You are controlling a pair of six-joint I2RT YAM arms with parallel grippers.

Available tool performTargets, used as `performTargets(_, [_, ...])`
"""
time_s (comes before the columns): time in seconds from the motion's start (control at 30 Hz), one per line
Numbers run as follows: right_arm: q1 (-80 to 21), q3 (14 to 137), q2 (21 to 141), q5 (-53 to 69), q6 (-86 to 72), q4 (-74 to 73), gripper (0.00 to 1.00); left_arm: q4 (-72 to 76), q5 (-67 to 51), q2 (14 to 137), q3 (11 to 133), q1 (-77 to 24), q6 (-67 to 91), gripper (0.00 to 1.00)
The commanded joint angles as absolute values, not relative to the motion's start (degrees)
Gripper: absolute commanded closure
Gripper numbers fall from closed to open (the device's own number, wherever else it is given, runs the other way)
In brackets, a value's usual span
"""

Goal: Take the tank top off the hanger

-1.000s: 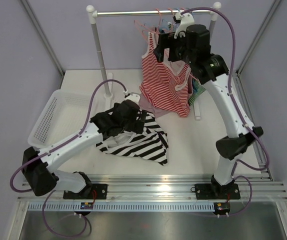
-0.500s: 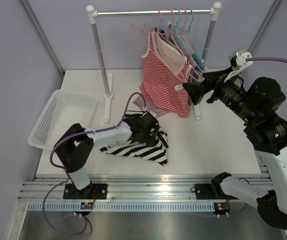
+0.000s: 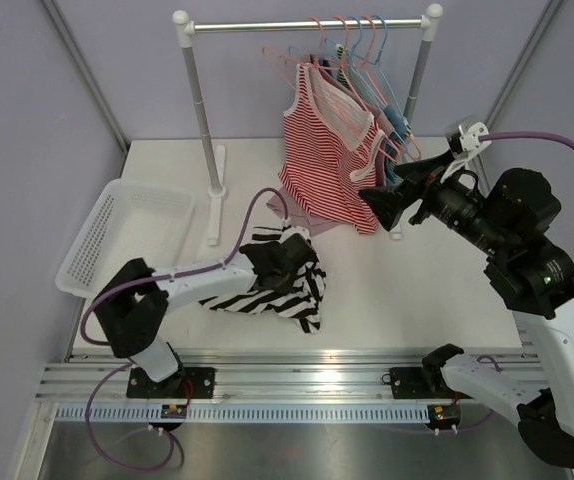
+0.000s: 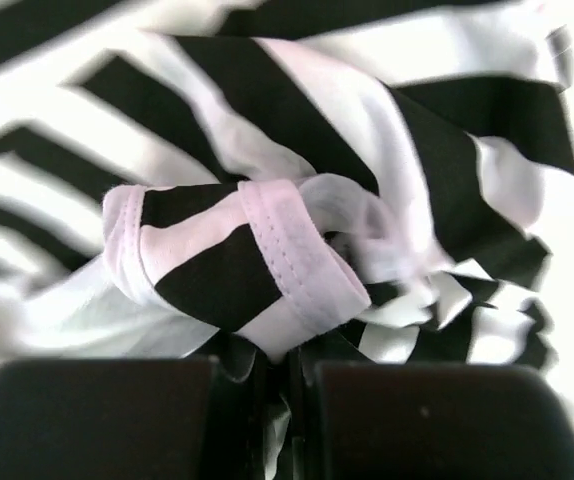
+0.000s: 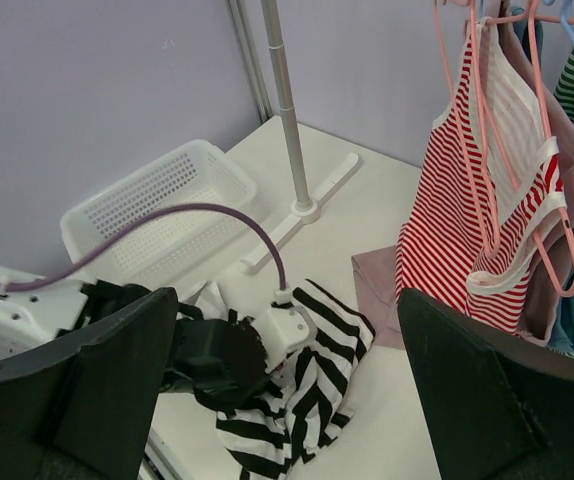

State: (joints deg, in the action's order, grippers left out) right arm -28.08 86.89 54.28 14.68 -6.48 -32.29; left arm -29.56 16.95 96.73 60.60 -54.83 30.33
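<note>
My left gripper moves up and to the left in the top view, over the white basket (image 3: 130,232), and releases the cloth next, since the basket is empty.
A red-and-white striped tank top (image 3: 327,160) (image 5: 447,220) hangs on a pink hanger (image 3: 307,70) (image 5: 479,150) on the rail. A black-and-white striped tank top (image 3: 285,298) (image 4: 217,270) (image 5: 317,400) lies bunched on the table, off any hanger. My left gripper (image 3: 292,262) (image 4: 282,365) is shut on a fold of this striped cloth, low over the table. My right gripper (image 3: 392,190) (image 5: 282,300) stands open in the air to the right of the hanging top, holding nothing and pointing left and down.
The clothes rack (image 3: 197,100) (image 5: 282,100) stands at the back with several more hangers and garments (image 3: 392,120). A mauve cloth (image 3: 297,208) (image 5: 377,290) lies under the red top. A white basket (image 3: 117,235) (image 5: 157,200) sits at the left.
My left gripper has shut on the black-and-white top and bunched it, drawing it a little left. The right arm swung away from the rail, to the right, and now holds almost still.
</note>
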Motion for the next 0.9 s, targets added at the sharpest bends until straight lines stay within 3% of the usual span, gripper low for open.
performTargets(0.0, [-28.4,86.7,53.3,15.4,-6.9,-29.1,0.0,-35.5,28.6,85.7,63.6,-54.8,32.2,1.0])
performTargets(0.23, [-28.3,85.3,52.9,14.2,-7.5,-28.4,0.0,-50.5,38.0,74.6,78.2,-50.4,30.2,1.0])
performTargets(0.37, [-28.4,84.0,51.9,12.2,-7.9,-27.1,0.01,-55.5,41.4,72.0,86.6,-41.3,25.6,1.0])
performTargets(0.63, [-28.4,83.3,52.4,8.3,-8.4,-25.8,0.01,-56.0,31.8,73.0,96.1,-14.9,19.7,1.0])
performTargets(0.87, [-28.4,83.5,53.8,5.2,-7.6,-25.9,0.01,-54.0,20.8,81.4,97.2,1.5,19.4,1.0])
